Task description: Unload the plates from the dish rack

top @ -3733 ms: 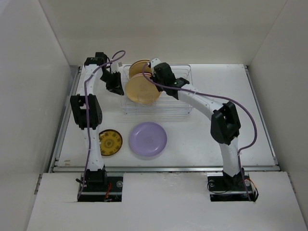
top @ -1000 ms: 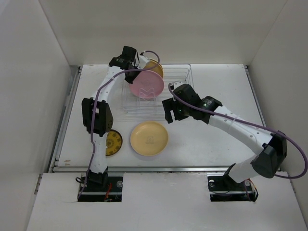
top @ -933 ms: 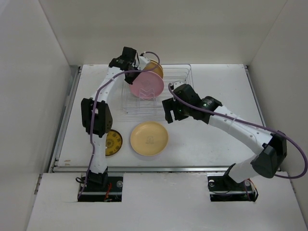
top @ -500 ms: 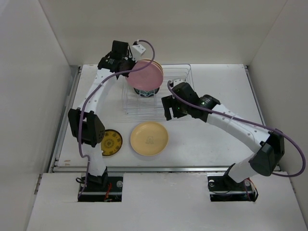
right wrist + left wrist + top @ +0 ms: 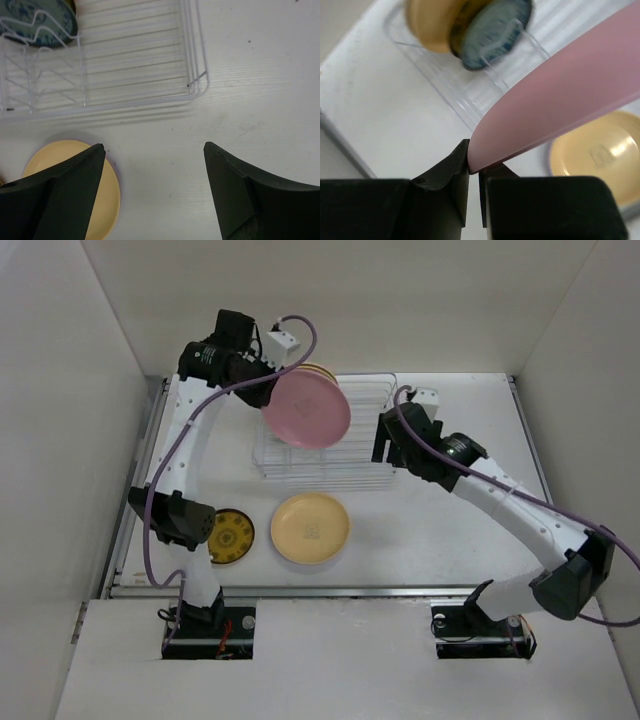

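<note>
I will move my left gripper back and down with the pink plate (image 5: 308, 410), onto the tan-yellow plate (image 5: 311, 528), and let go of the pink plate's rim, because the top of that stack is clear.
My left gripper (image 5: 268, 392) is shut on the rim of a pink plate (image 5: 308, 410), holding it tilted in the air above the dish rack (image 5: 365, 465). In the left wrist view the fingertips (image 5: 474, 167) pinch the edge of the pink plate (image 5: 560, 100). A yellow plate (image 5: 427, 25) and a blue patterned plate (image 5: 492, 30) still stand in the rack's slots. A tan-yellow plate (image 5: 311, 528) lies on the table over a lavender plate whose rim (image 5: 116, 170) just shows. My right gripper (image 5: 382, 448) is open and empty near the rack's right front corner (image 5: 195, 75).
A small yellow patterned dish (image 5: 230, 537) lies on the table left of the stacked plates, close to the left arm's lower link. White walls close in the table on the left, back and right. Purple cables trail from both arms.
The left gripper has lifted the pink plate up out of the rack and tipped it flatter. The right arm has drawn back from in front of the rack to its right end.
</note>
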Tool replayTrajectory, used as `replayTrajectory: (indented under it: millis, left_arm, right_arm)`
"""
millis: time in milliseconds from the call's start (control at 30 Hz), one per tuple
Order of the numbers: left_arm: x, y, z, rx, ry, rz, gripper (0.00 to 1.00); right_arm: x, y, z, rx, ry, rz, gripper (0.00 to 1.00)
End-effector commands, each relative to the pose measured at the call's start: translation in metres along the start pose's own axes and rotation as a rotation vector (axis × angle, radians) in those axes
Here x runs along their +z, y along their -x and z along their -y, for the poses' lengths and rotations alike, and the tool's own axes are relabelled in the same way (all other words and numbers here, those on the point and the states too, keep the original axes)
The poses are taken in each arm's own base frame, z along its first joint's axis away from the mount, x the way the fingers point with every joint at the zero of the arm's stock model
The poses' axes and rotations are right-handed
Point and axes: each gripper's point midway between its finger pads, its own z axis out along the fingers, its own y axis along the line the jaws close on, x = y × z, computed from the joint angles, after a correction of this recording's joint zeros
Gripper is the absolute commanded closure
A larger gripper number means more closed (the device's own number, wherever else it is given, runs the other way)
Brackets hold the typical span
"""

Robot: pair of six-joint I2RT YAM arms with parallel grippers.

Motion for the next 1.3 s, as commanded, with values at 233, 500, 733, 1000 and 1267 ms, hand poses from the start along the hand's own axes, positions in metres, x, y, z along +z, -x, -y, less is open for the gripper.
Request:
replayTrajectory:
  millis: [233, 500, 733, 1000, 1267]
  left_arm:
    - [-0.031, -0.199, 0.142, 0.103, -0.618, -0.832, 1.0]
    - [-0.008, -0.228, 0.162, 0.094, -0.699, -1.015, 1.0]
    - [-0.008, -0.237, 0.167, 0.141, -0.718, -1.054, 0.5]
    - [-0.022, -0.185, 0.138, 0.024, -0.571, -0.802, 0.4]
    - [-0.035, -0.155, 0.097, -0.182, -0.372, -0.581, 0.4]
  right_arm:
    - [-0.014, 0.025, 0.013, 0.119, -0.018, 0.091, 0.14]
    - [-0.014, 0.012, 0.015, 0.111, 0.001, 0.065, 0.14]
    - [-0.013, 0.006, 0.021, 0.098, -0.01, 0.065, 0.13]
    - [-0.012, 0.045, -0.024, -0.026, 0.17, 0.145, 0.12]
    - [0.007, 0.127, -0.116, -0.232, 0.404, 0.311, 0.11]
